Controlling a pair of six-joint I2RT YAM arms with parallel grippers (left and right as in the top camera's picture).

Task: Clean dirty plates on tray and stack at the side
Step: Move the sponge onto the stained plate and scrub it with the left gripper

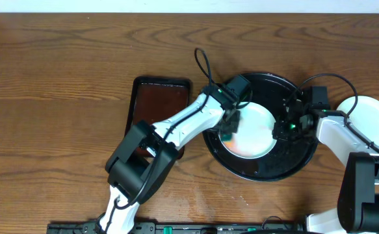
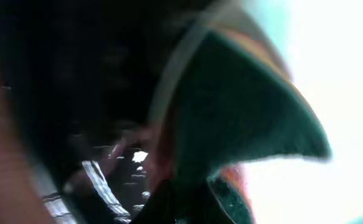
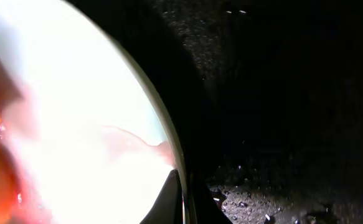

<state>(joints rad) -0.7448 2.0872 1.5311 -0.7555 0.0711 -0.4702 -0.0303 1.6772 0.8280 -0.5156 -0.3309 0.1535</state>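
Observation:
Next, my left gripper lifts off the plate and over the reddish-brown tray [image 1: 158, 107], whose open bottom lies to its left in the overhead view, and releases the sponge.
One pale dirty plate [image 1: 254, 127] lies on the large black tray [image 1: 267, 170], with red-orange sauce on its near part. My left gripper [image 1: 228, 123] is shut on a dark green sponge [image 2: 243, 112] that presses on the plate's left side. The plate is a bright glare in the left wrist view [image 2: 343, 93]. My right gripper [image 1: 283, 127] is shut on the plate's right rim. In the right wrist view its fingers [image 3: 184, 199] pinch the rim, the white plate [image 3: 88, 112] with red smears is to the left and the black tray [image 3: 281, 93] to the right.
A clean white plate [image 1: 371, 120] sits on the table right of the tray, beside my right arm. A small reddish-brown rectangular tray [image 1: 158, 104] lies left of the black tray, partly under my left arm. Water drops dot the black tray floor [image 3: 249, 199].

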